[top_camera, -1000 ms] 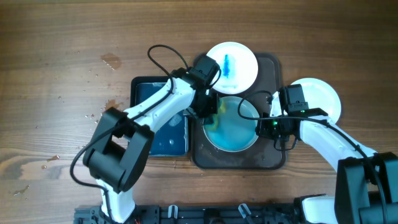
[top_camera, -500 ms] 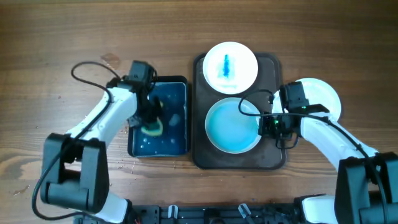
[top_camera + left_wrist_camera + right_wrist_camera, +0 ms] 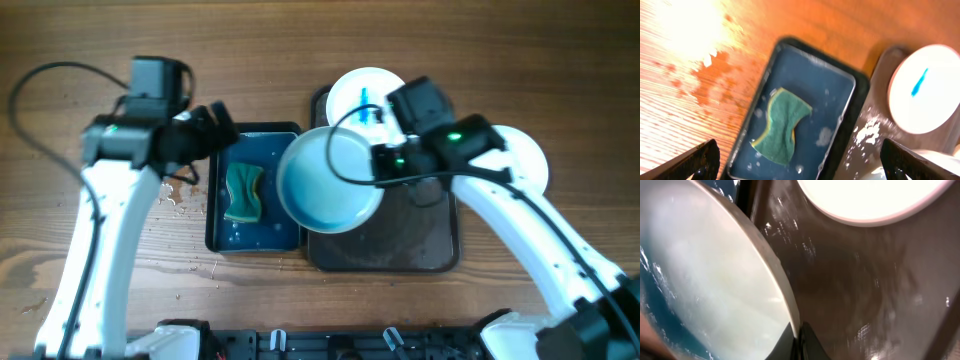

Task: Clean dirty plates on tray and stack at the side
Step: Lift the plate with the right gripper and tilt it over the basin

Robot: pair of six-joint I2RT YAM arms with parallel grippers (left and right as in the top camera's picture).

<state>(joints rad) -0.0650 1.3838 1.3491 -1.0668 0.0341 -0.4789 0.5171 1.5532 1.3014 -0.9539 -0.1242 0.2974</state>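
The robot's right gripper should next tip the wet plate it holds over the basin (image 3: 280, 235), then swing across and lower it at the clean white plate (image 3: 522, 163), past the edge of the tray.
My right gripper (image 3: 378, 160) is shut on the rim of a wet, blue-tinted plate (image 3: 328, 180) and holds it tilted above the left part of the brown tray (image 3: 400, 250). In the right wrist view the fingertips (image 3: 799, 336) pinch that plate's rim (image 3: 715, 280). A white plate with a blue streak (image 3: 360, 92) lies at the tray's far end, partly behind the right arm. My left gripper (image 3: 222, 128) hangs open and empty above the far left corner of the dark blue basin (image 3: 280, 235). The green sponge (image 3: 782, 125) lies loose in the basin.
A clean white plate (image 3: 525, 160) sits on the table to the right of the tray. Water drops spot the wood (image 3: 175, 195) left of the basin. In the left wrist view the streaked plate (image 3: 927, 87) lies on the wet tray (image 3: 872, 127).
The left gripper let go of the sponge in the basin, opened, and rose to the far left. The right gripper lifted the blue-tinted plate off the tray and swung it left.
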